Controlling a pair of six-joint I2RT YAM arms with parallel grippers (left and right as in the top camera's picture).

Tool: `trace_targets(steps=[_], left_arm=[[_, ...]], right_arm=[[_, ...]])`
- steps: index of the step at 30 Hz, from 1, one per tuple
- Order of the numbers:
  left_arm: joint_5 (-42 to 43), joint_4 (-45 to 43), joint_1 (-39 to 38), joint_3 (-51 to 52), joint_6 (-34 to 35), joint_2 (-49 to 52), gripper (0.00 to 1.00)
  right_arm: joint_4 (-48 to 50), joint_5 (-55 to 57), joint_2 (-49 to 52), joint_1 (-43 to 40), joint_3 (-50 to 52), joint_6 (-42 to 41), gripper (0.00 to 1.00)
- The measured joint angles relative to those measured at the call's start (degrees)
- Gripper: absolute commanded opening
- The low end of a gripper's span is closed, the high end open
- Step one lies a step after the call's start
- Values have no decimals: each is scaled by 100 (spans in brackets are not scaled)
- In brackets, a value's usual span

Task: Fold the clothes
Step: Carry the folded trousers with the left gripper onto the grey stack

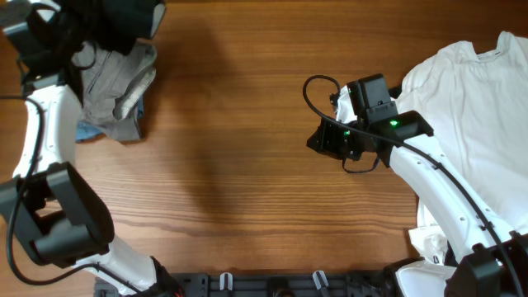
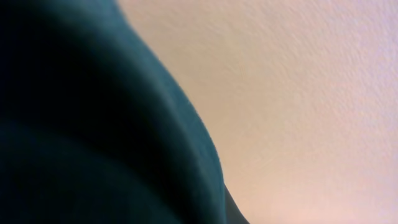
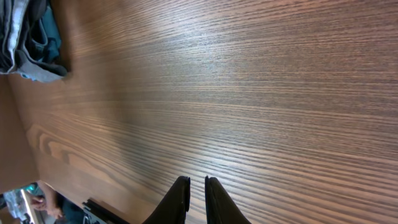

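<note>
My left gripper moves down and back over the grey and blue pile next and lets go of the black garment (image 1: pixel 115 21) there, since it hangs bunched above those pieces.
The black garment (image 1: pixel 115 21) hangs bunched at the far left corner, lifted above the table against my left arm. My left gripper is buried in it, its fingers mostly hidden. In the left wrist view dark fabric (image 2: pixel 93 124) covers the left half and only a sliver of one finger shows. Under it lies a pile of grey and blue pieces (image 1: pixel 115 87), also seen in the right wrist view (image 3: pixel 31 43). A white T-shirt (image 1: pixel 478 107) lies spread at the right. My right gripper (image 1: pixel 315 142) (image 3: pixel 197 183) is shut and empty over bare wood, left of the T-shirt.
The wooden table (image 1: pixel 239 124) shows bare between the pile and the T-shirt. A black rail with clips (image 1: pixel 247 285) runs along the front edge. More white fabric (image 1: pixel 429 243) lies under my right arm at the front right.
</note>
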State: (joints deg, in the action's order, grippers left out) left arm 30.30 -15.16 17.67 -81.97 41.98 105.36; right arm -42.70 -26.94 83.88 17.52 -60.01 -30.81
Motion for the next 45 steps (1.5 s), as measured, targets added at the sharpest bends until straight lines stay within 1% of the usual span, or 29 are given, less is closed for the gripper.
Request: trace_targets(steps=[5,8,11,14,17,19,22,26,28,29,30,32,33,36,42,44,45], left_arm=[[-63,-293,-219,0,20,321,4],[-116,-271,-192,0,-46,612,4],[-160,-66,-127,0,-201,887,4],[-144,214,-37,0,-374,1012,4],[42,544,96,-2,-535,1016,4],[201,962,227,-15,-599,973,4],[404,1725,535,-17,-706,824,8],[461,2509,916,-17,-927,560,15],[424,2973,1106,-17,-1082,389,37],[378,3167,1196,-17,-1196,308,57],[326,3283,1261,-17,-1270,260,66],[238,3449,1384,-17,-1351,197,71],[203,3526,1427,-17,-1394,186,75],[122,3764,1453,-17,-1596,186,76],[81,4544,1499,-17,-2048,61,76],[87,4771,1569,-17,-2124,-109,73],[76,4966,1639,-17,-2162,-258,70]], right_arm=[[-76,0,0,0,0,-4,13],[-195,0,0,0,0,-7,13],[-293,0,0,0,0,-15,13],[-299,0,0,0,0,-22,13],[-317,-2,0,0,0,-22,13],[-317,0,0,0,0,-24,13],[-317,0,0,0,0,-22,13],[-317,0,0,0,0,-22,13],[-317,0,0,0,0,-22,13],[-317,0,0,0,0,-22,13],[-317,0,0,0,0,-22,13],[-319,0,0,0,0,-20,13],[-317,0,0,0,0,-17,13],[-319,0,0,0,0,2,13],[-319,-2,0,0,0,4,13],[-326,-2,0,0,0,4,14],[-326,0,0,0,0,4,14]])
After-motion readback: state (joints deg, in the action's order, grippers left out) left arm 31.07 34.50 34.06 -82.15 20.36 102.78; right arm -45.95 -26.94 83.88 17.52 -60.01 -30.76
